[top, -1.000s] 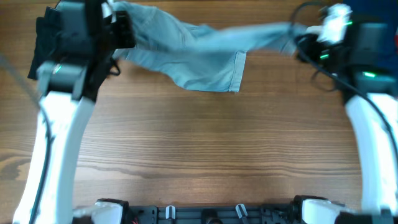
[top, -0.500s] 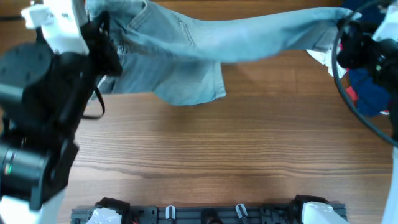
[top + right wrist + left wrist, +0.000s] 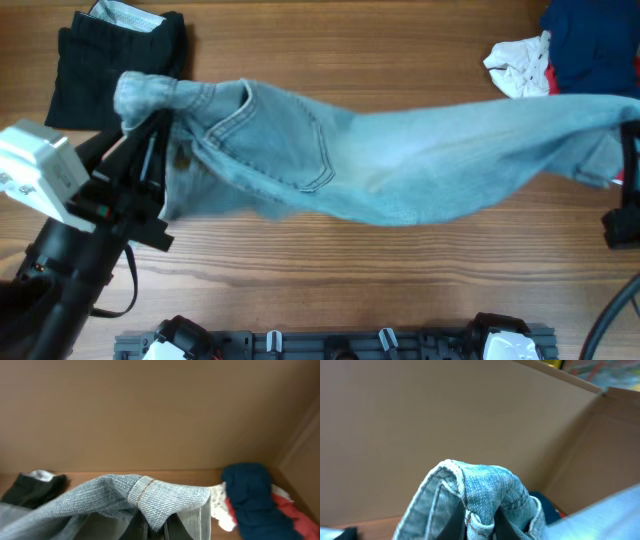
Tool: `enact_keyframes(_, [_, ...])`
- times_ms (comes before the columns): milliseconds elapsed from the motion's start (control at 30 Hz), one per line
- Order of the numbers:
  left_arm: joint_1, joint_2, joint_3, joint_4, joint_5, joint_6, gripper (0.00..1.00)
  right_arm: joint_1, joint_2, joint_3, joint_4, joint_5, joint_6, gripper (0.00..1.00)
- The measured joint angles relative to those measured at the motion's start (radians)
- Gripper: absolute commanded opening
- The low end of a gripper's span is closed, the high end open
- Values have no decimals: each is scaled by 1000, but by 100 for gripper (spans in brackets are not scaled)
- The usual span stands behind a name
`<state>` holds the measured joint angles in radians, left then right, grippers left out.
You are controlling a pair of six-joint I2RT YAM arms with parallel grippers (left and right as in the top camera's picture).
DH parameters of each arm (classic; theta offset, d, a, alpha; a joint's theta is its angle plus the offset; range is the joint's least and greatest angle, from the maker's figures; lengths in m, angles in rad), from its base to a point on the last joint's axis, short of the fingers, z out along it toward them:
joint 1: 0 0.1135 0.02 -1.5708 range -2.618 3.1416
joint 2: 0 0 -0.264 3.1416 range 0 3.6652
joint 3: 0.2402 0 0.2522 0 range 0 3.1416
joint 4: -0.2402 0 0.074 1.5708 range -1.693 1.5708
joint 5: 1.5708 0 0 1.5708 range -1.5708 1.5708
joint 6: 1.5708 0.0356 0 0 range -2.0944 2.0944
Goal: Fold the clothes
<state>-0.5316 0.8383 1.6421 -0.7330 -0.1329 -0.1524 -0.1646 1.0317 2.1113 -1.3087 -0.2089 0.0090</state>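
Note:
The left gripper lowers the hanging jeans' waistband outward and releases it there next, since the bare tabletop [image 3: 258,46] beside the black garment lies below and outward of the gripper.
Light blue jeans [image 3: 400,160] hang stretched in the air across the table between both arms. My left gripper [image 3: 150,120] is shut on the waistband end at the left; the left wrist view shows the denim [image 3: 485,490] pinched between its fingers [image 3: 481,525]. My right gripper [image 3: 157,527] is shut on the hem of a leg [image 3: 165,495] at the far right; in the overhead view it is at the frame's right edge, mostly hidden.
A folded black garment [image 3: 115,60] lies at the back left. A pile of dark blue [image 3: 590,45], white [image 3: 515,65] and red clothes lies at the back right, and shows in the right wrist view [image 3: 250,495]. Cardboard walls stand behind the table.
Both arms have pulled the jeans toward the table's front and lifted them. The jeans now hang over the table's middle, uncovering the black garment and the clothes pile.

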Motion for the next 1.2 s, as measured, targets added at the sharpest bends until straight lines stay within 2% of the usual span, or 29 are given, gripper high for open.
enact_keyframes(167, [-1,69,1,-29,-159,-23,4,0,73,3,-25,31,-24,4])
enact_keyframes(300, [0,217,3,-50,-290,-29,4,0,255,5,-68,18,-65,4])
enact_keyframes(500, [30,517,3,-79,-354,-52,4,-1,595,-13,-100,-57,-127,4])
enact_keyframes(633, [42,722,2,-68,-357,-81,4,-1,783,-34,-45,-94,-145,4])
enact_keyframes(933, [116,1077,2,108,-324,-121,4,8,1143,-42,164,-177,-146,4])
enact_keyframes(1133, [198,1197,-2,379,-246,-129,4,36,1268,-43,280,-195,-141,4])
enact_keyframes(1200, [214,1226,-3,529,-217,-129,29,51,1275,-44,315,-198,-137,4])
